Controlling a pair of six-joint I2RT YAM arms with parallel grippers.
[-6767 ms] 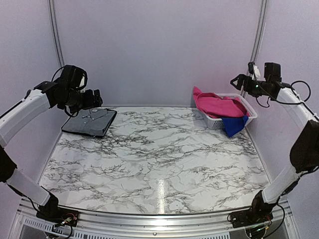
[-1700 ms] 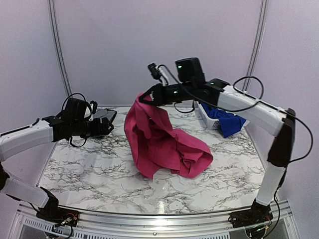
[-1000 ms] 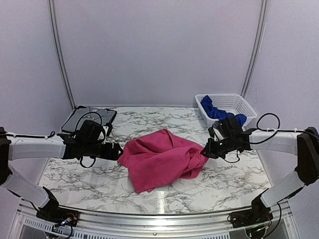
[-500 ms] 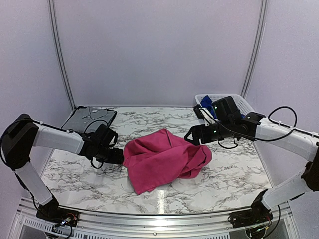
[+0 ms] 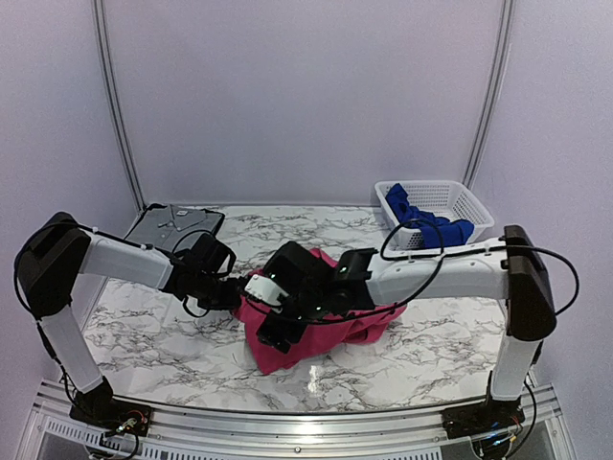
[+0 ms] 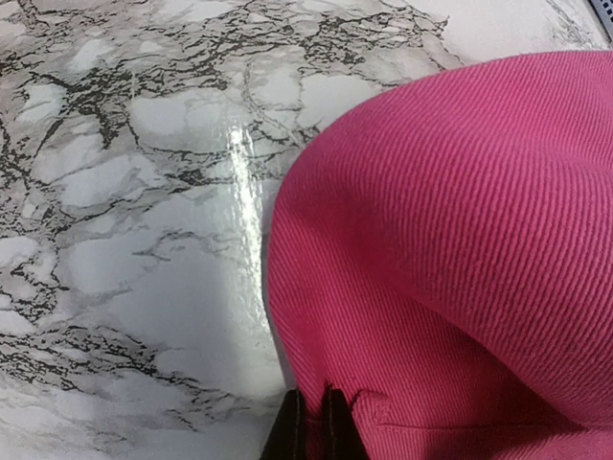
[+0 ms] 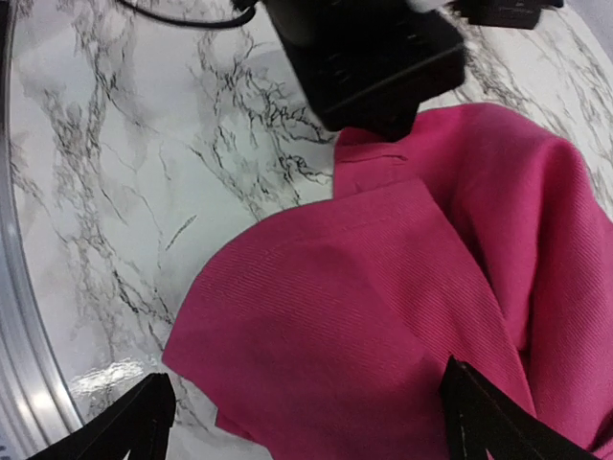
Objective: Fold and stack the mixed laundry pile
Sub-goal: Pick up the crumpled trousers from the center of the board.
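Observation:
The crumpled garment needs my left gripper to lift, swing left in the top view to marble by the side (image 5: 134,311) to stretch it, then lower and release.
The magenta-pink garment (image 5: 369,321) lies crumpled mid-table, partly hidden under my right arm. My left gripper (image 5: 230,293) is at its left edge. In the left wrist view the left gripper (image 6: 311,428) is shut, pinching a fold of the pink garment (image 6: 450,240). My right gripper (image 5: 274,335) reaches across and hovers over the garment's near-left corner. It stands wide open (image 7: 311,422) above the pink garment (image 7: 383,287), nothing between its fingers. The royal blue garment (image 5: 428,226) hangs over the basket's front wall.
The white mesh basket (image 5: 448,196) stands at the back right. A folded grey garment (image 5: 177,230) lies at the back left. The left gripper's black body (image 7: 374,57) sits close ahead of my right gripper. Marble tabletop (image 5: 172,335) surrounds the garment.
The left gripper has shut on the pink garment's left edge. The right arm let go of the right side, swung left across the garment, and its gripper opened wide.

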